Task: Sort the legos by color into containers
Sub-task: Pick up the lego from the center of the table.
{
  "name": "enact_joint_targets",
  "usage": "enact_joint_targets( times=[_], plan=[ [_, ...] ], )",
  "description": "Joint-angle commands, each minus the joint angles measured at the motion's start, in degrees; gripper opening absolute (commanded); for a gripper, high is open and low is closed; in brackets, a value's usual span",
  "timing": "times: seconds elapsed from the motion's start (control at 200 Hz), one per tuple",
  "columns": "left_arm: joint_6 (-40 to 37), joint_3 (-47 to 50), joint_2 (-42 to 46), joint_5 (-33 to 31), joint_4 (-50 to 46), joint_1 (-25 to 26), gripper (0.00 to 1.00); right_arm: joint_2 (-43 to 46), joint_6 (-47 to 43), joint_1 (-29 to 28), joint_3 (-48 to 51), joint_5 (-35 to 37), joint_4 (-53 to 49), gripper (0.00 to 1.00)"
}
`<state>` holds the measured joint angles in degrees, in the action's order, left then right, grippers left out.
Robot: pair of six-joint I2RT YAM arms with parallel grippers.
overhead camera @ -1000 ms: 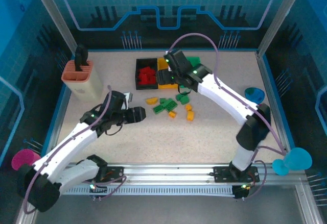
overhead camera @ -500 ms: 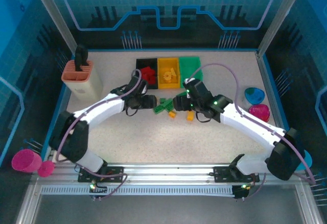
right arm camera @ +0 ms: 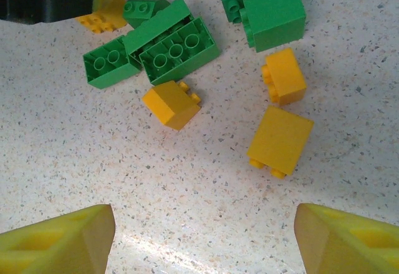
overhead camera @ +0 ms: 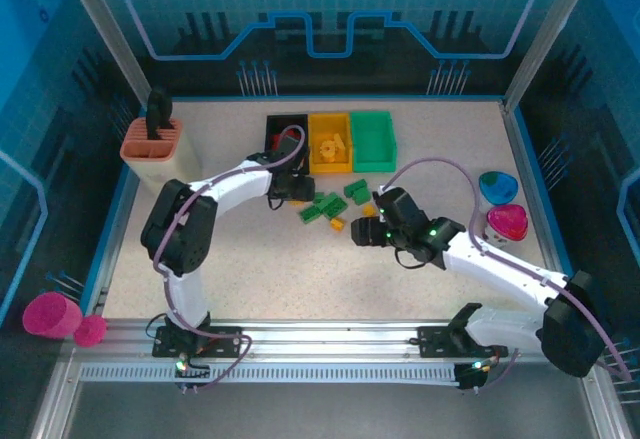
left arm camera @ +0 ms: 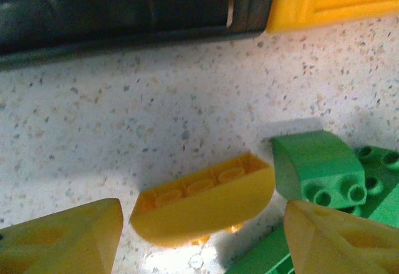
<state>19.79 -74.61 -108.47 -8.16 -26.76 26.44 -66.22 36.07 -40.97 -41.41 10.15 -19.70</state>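
Note:
The curved yellow lego is below and just back of my left gripper's fingertips, so that gripper should next go down and slightly back onto it to close.
The black bin (overhead camera: 272, 125), yellow bin (overhead camera: 331, 143) and green bin (overhead camera: 372, 140) stand in a row at the back. Red legos lie in the black bin, yellow ones in the yellow bin. Loose green legos (overhead camera: 322, 206) and yellow legos (overhead camera: 337, 224) lie in front of them. My left gripper (overhead camera: 296, 191) (left arm camera: 204, 224) is open, low over the table just in front of the black bin wall (left arm camera: 124, 12), its fingertips either side of a curved yellow lego (left arm camera: 202, 199). My right gripper (overhead camera: 358, 232) (right arm camera: 204, 230) is open over bare table, nearer than two yellow legos (right arm camera: 171, 103) (right arm camera: 279, 140).
A salmon slotted holder (overhead camera: 158, 154) stands at the back left. A blue bowl (overhead camera: 497, 185) and a pink cup (overhead camera: 507, 221) sit at the right edge, and another pink cup (overhead camera: 48, 311) at the near left. Green legos (right arm camera: 174, 49) crowd beside the left gripper's fingers.
The left arm has reached in to the pile in front of the black bin. The right gripper has left the bins and drawn back to the near side of the pile.

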Motion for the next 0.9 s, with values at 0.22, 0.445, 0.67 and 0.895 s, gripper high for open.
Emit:
enact_joint_targets(
  times=[0.22, 0.445, 0.67, 0.895],
  plan=[
    [-1.8, 0.5, -3.0, 2.7, -1.3, 0.6, 0.67, 1.3, 4.9, -0.3, 5.3, -2.6, 6.2, 0.77],
    [-2.4, 1.4, -3.9, 2.9, -0.7, 0.5, 0.59, 0.9, 6.5, -0.3, 6.6, -4.1, 8.2, 0.77],
    [-2.7, 2.3, -3.5, 2.5, -0.7, 0.6, 0.44, 2.3, 7.4, -0.6, 8.0, -3.8, 8.5, 0.76],
    [-2.5, 3.2, -0.5, 2.7, -0.8, 0.6, 0.26, 3.7, 7.8, -0.6, 9.0, -3.1, 8.0, 0.76]
  ],
)
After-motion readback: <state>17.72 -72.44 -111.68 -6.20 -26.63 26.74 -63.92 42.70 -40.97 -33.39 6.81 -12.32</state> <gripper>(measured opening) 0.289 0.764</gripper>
